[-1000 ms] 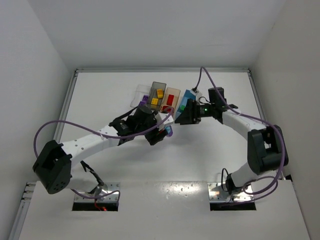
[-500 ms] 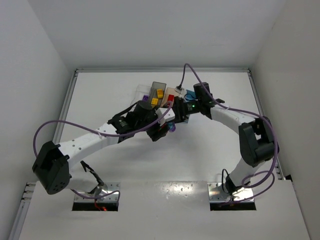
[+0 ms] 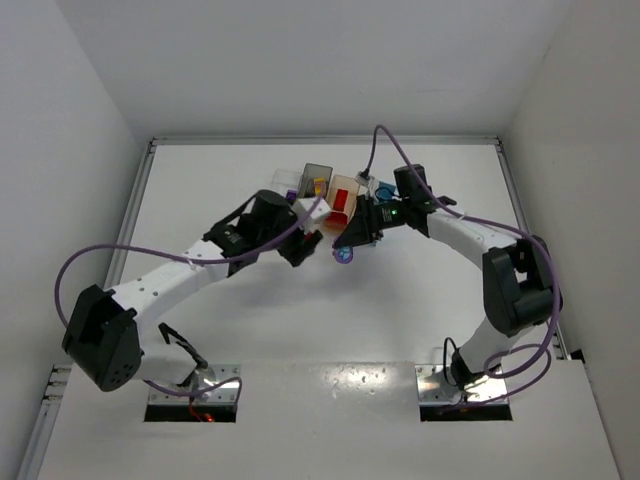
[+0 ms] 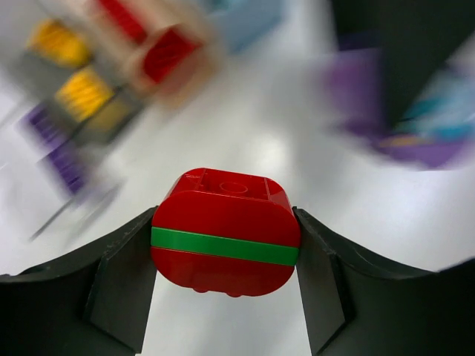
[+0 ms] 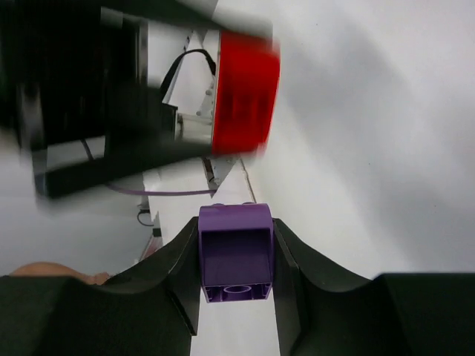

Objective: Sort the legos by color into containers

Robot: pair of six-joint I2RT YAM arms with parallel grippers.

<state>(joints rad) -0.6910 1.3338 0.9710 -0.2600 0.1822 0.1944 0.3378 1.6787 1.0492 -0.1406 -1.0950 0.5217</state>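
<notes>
The right gripper goes outward and to the left in the top view next, then down over the clear container, because it already holds purple legos.
My left gripper (image 4: 225, 248) is shut on a red lego cluster (image 4: 225, 222) with a thin green layer through its middle, held above the white table. My right gripper (image 5: 235, 259) is shut on a single purple lego (image 5: 235, 248), its hollow underside facing the camera. In the top view the two grippers hang close together just in front of the containers, left gripper (image 3: 306, 244) and right gripper (image 3: 347, 248), with the purple lego (image 3: 343, 254) a small gap to the right of the left fingers. The red cluster (image 5: 245, 93) shows blurred in the right wrist view.
Four containers stand in a row at the back: clear (image 3: 285, 184) with purple legos, dark grey (image 3: 315, 178) with yellow ones, tan (image 3: 343, 196) with red ones, and light blue (image 3: 378, 188) half hidden by the right arm. Purple cables arch over both arms.
The right arm swung left to the cluster in my left gripper and shut on its purple lego. The grippers then drew apart, leaving the red and green part in the left.
</notes>
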